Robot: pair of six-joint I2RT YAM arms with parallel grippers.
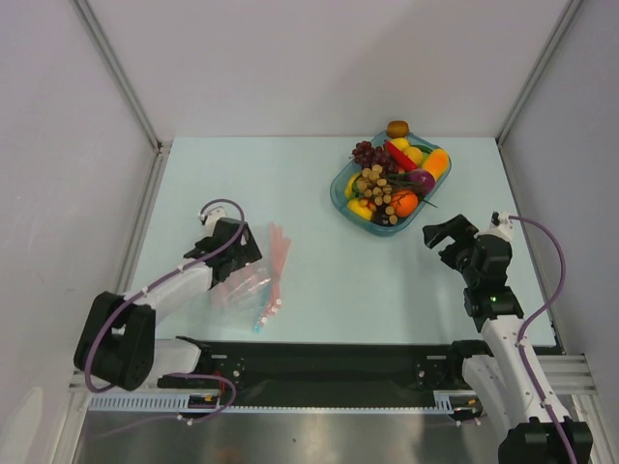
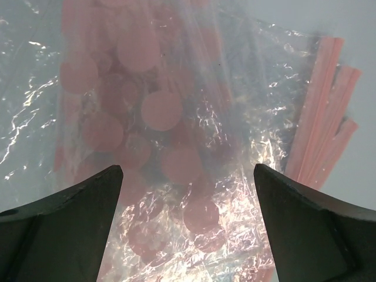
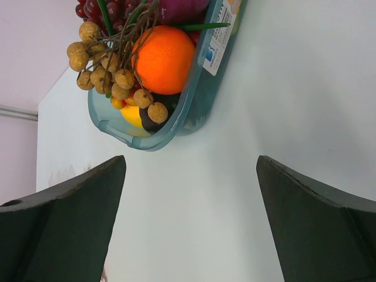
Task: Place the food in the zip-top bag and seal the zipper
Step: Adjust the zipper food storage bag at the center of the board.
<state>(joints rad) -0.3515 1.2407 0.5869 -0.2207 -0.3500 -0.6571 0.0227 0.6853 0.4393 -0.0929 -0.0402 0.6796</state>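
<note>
I will next lower my left gripper a little and pinch a fold of the bag's dotted film (image 2: pixel 188 179), which is just below the gripper's open fingers.
The food lies piled in a teal tray (image 1: pixel 338 196) at the back right: an orange (image 1: pixel 404 202), a tan grape bunch (image 1: pixel 375 184) and a purple piece (image 1: pixel 422 180). The right wrist view shows the orange (image 3: pixel 163 59), the grape bunch (image 3: pixel 108 64) and a lemon (image 3: pixel 131 115) in the tray's near end. My right gripper (image 1: pixel 440 234) (image 3: pixel 191 167) hangs open just short of the tray. The zip-top bag (image 1: pixel 242 287) (image 2: pixel 194 135) lies flat at the left, its pink zipper (image 1: pixel 280 253) (image 2: pixel 326 111) along its right edge. My left gripper (image 1: pixel 242 263) (image 2: pixel 187 174) hovers open over the bag.
A small brown fruit (image 1: pixel 397 128) sits in the back end of the tray. A short light-blue strip (image 1: pixel 259 325) lies at the bag's near corner. Grey walls close in the table on the left, back and right. A black rail (image 1: pixel 319 362) runs along the near edge.
</note>
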